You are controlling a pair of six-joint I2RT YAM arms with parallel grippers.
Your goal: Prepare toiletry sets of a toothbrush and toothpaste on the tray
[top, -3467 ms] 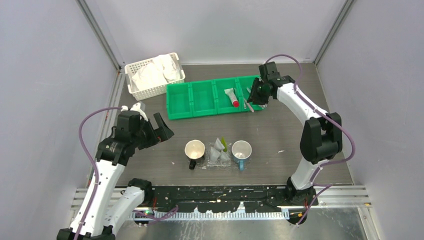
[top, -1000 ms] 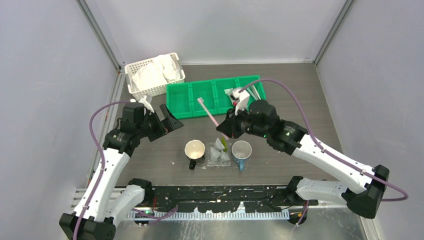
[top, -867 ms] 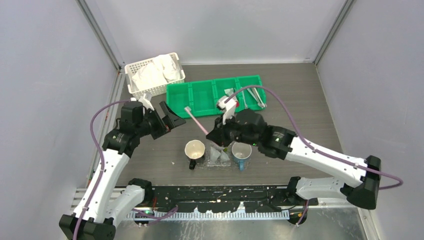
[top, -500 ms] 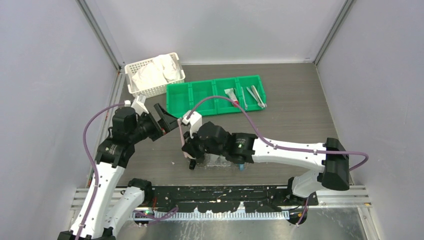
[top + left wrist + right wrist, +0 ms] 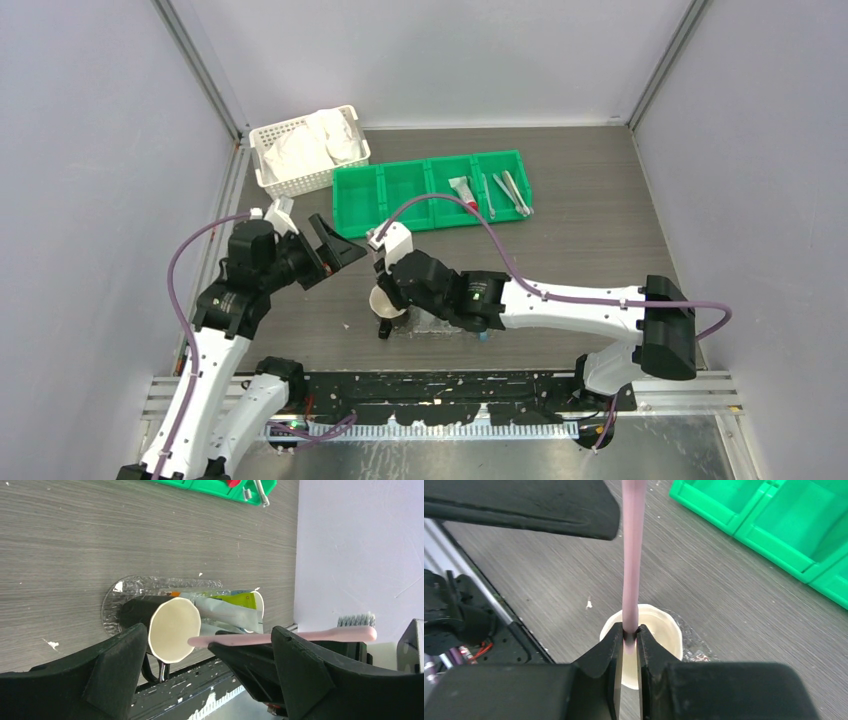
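Note:
The robot's right gripper will next lower the upright toothbrush into the black mug's opening and release the toothbrush's lower end, since the toothbrush's bristles point up and the opening lies below.
My right gripper is shut on the lower end of a pink toothbrush, which stands upright over the mouth of a black mug. In the left wrist view the toothbrush has its bristles away from the mug. The mug stands on the clear tray, beside a white toothpaste tube and a yellow-green one. My left gripper hovers open just left of the right gripper, holding nothing.
At the back lies a green four-compartment bin holding a red-capped tube and toothbrushes. Left of it sits a white lattice basket with cloths. The right arm covers most of a blue mug on the tray.
The right arm swung from the green bin leftward and down, bringing the pink toothbrush over the black mug. The left gripper stayed open near the same spot.

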